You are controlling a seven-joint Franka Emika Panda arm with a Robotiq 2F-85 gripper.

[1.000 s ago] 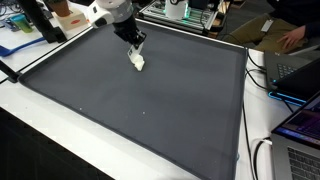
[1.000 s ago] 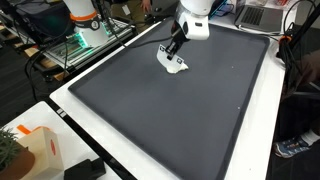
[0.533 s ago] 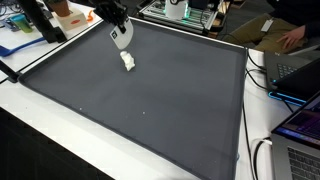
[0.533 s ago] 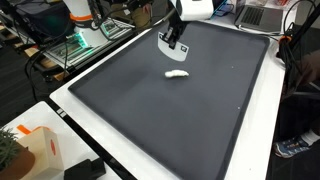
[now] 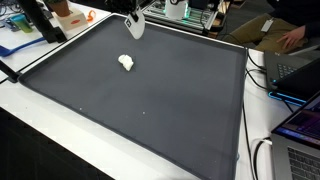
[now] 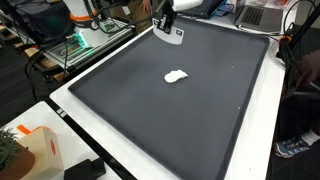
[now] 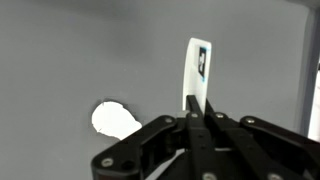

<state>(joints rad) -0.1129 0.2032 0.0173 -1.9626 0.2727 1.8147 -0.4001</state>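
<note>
I will raise my gripper past the mat's far edge and open it next, because the broad, flat white piece (image 6: 172,34) already hangs by that edge, apart from the lump (image 5: 127,63).
A small white lump (image 5: 127,63) lies on the dark grey mat (image 5: 150,110), in the far half of it. The lump (image 6: 176,76) is seen in both exterior views, and the wrist view has it (image 7: 115,120) at lower left. My gripper (image 7: 200,106) is shut on a broad, flat white piece (image 7: 196,68) with a dark mark near each end. The piece sticks out past the fingertips. In both exterior views the gripper (image 5: 133,20) hangs above the mat's far edge, apart from the lump. The piece (image 6: 172,34) points down from the gripper (image 6: 167,27).
The mat (image 6: 180,110) covers most of a white table (image 5: 40,120). Laptops (image 5: 300,70) and cables stand along one side. An orange and white box (image 6: 35,150) sits at a corner. Equipment and a person's hands crowd the far edge.
The gripper has risen from the lump and moved back toward the mat's far edge, still shut on the piece. The lump stays on the mat.
</note>
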